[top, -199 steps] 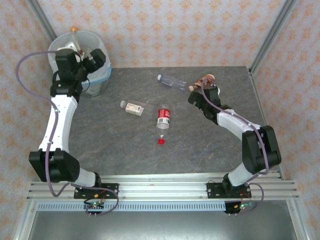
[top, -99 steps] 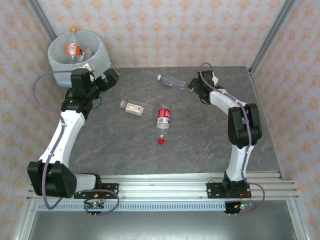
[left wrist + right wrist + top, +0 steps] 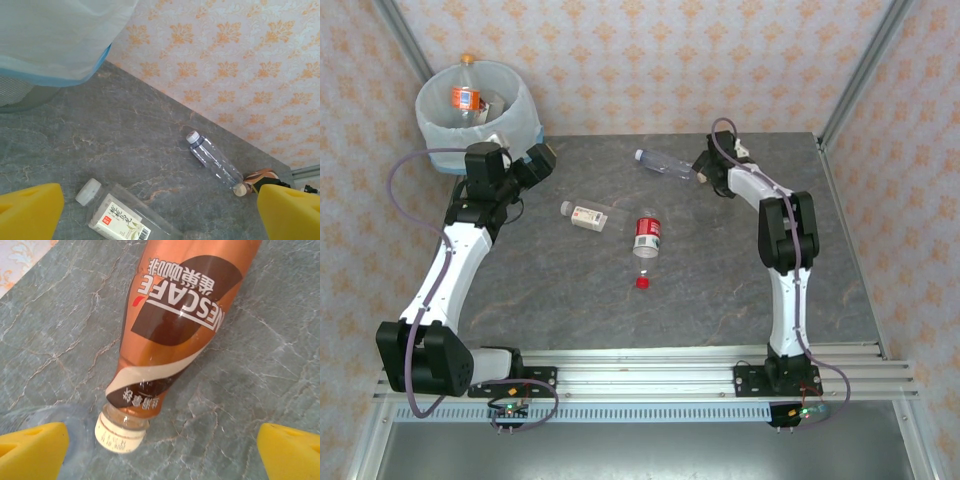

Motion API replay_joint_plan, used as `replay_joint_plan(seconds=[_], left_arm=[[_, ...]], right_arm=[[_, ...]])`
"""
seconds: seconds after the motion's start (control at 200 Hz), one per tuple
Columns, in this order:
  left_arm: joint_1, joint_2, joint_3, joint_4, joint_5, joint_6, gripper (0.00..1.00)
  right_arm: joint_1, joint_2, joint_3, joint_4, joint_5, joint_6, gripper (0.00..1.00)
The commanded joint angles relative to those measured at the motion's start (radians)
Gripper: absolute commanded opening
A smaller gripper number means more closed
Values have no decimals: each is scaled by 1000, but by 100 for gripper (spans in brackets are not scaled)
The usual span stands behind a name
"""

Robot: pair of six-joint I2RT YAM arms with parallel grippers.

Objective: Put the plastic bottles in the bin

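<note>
My right gripper is open above the brown-labelled bottle, which lies slanted. Next I should lower and turn my gripper onto the neck of the brown-labelled bottle.
The bin (image 3: pixel 523 112) stands at the far left corner, with an orange-labelled bottle (image 3: pixel 467 97) inside. My left gripper (image 3: pixel 538 160) hangs open just right of the bin (image 3: pixel 55 40), nothing between its fingers (image 3: pixel 30 212). Below it lies a white-labelled bottle (image 3: pixel 120 220), also seen from above (image 3: pixel 585 215). A clear bottle (image 3: pixel 665 163) lies at the far middle of the table. A red-labelled bottle (image 3: pixel 648 233) lies in the centre. My right gripper (image 3: pixel 160 450) is open over a brown-labelled bottle (image 3: pixel 175 325), cap towards the camera, fingers apart from it.
A red cap (image 3: pixel 642 282) sits on the neck of the red-labelled bottle, towards the front. The clear bottle (image 3: pixel 215 161) lies with its base near the brown bottle (image 3: pixel 260 177). A patterned wall and metal posts close the back and sides of the grey table (image 3: pixel 720 290).
My left arm has come away from over the bin to the table beside it; the orange-labelled bottle now shows in the bin. My right arm has stretched out over the brown-labelled bottle.
</note>
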Motion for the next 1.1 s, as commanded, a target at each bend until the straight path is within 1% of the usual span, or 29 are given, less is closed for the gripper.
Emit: replay_joint_plan(seconds=[0.0, 0.1, 0.26, 0.465, 0.576, 0.651, 0.736, 0.796, 0.931, 1.096], left_arm=[[-2, -11, 11, -14, -39, -1, 100], [-3, -11, 10, -18, -43, -3, 100], [-3, -19, 10, -41, -70, 9, 100], [-3, -22, 11, -63, -97, 18, 100], [-3, -21, 19, -87, -126, 30, 100], [-2, -23, 20, -100, -153, 36, 100], [-3, -26, 21, -106, -159, 36, 100], [-2, -27, 20, -111, -163, 36, 100], [-3, -29, 8, -110, -176, 36, 100], [-3, -16, 13, -112, -173, 32, 100]], right_arm=[[-6, 57, 89, -75, 52, 32, 97], [-6, 102, 154, -108, 81, 53, 95], [-6, 158, 228, -141, 76, 78, 93], [-6, 204, 296, -217, 85, 78, 87], [-6, 200, 281, -239, 65, 44, 85], [-4, 190, 265, -260, 77, 6, 83], [-5, 163, 223, -265, 96, -28, 78], [-4, 131, 169, -249, 101, -39, 75], [-6, 48, 25, -151, 110, -40, 66], [-9, 47, 14, -143, 126, -82, 60]])
